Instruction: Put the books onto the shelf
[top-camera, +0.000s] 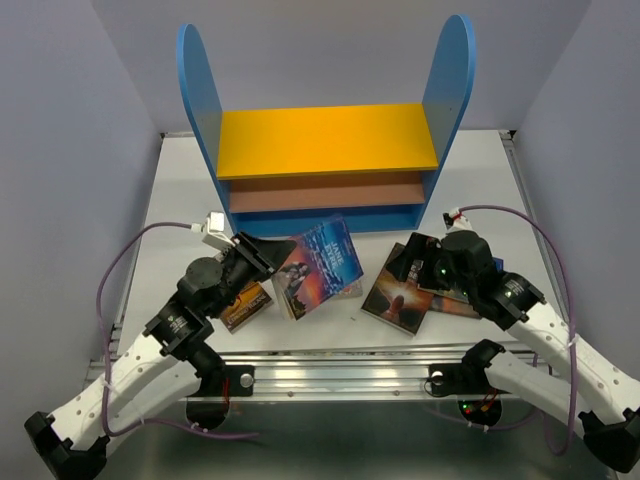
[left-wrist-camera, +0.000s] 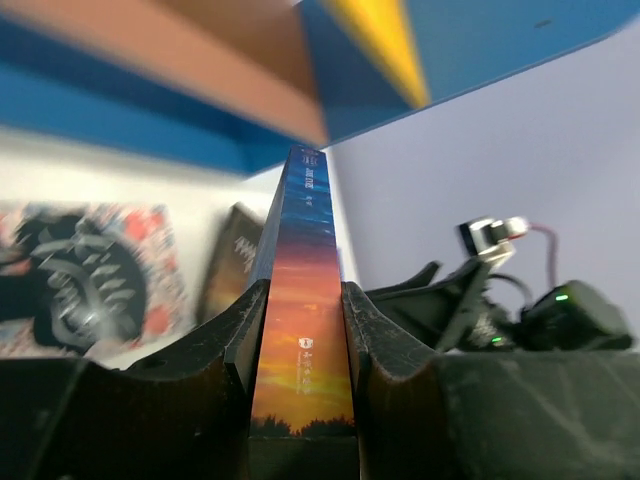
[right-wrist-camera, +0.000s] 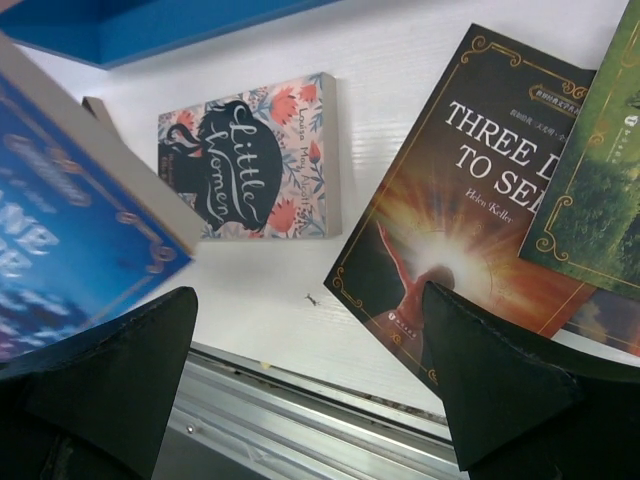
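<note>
The top board is farther out and higher up. My left gripper will next raise the blue-purple book (top-camera: 320, 265) outward over the near edge of the empty orange-yellow top board (top-camera: 325, 152) and let go of it.
The shelf (top-camera: 330, 160) stands at the back centre, with blue side panels, an orange-yellow top board and a brown board below. My left gripper (top-camera: 262, 258) is shut on a blue-purple book (top-camera: 320, 265) and holds it tilted off the table in front of the shelf. In the left wrist view its sunset spine (left-wrist-camera: 300, 320) sits clamped between the fingers (left-wrist-camera: 375, 340). My right gripper (right-wrist-camera: 310, 380) is open high over the right-middle of the table, above the dark "Three Days to See" book (right-wrist-camera: 470, 200). A green book (right-wrist-camera: 600, 170) overlaps that one. A floral "Little Women" book (right-wrist-camera: 250, 160) lies flat.
An orange-brown book (top-camera: 245, 305) lies under the left arm. The metal rail (top-camera: 340, 365) runs along the table's near edge. Grey walls close in both sides. The right arm (left-wrist-camera: 520, 310) is close to the held book's right.
</note>
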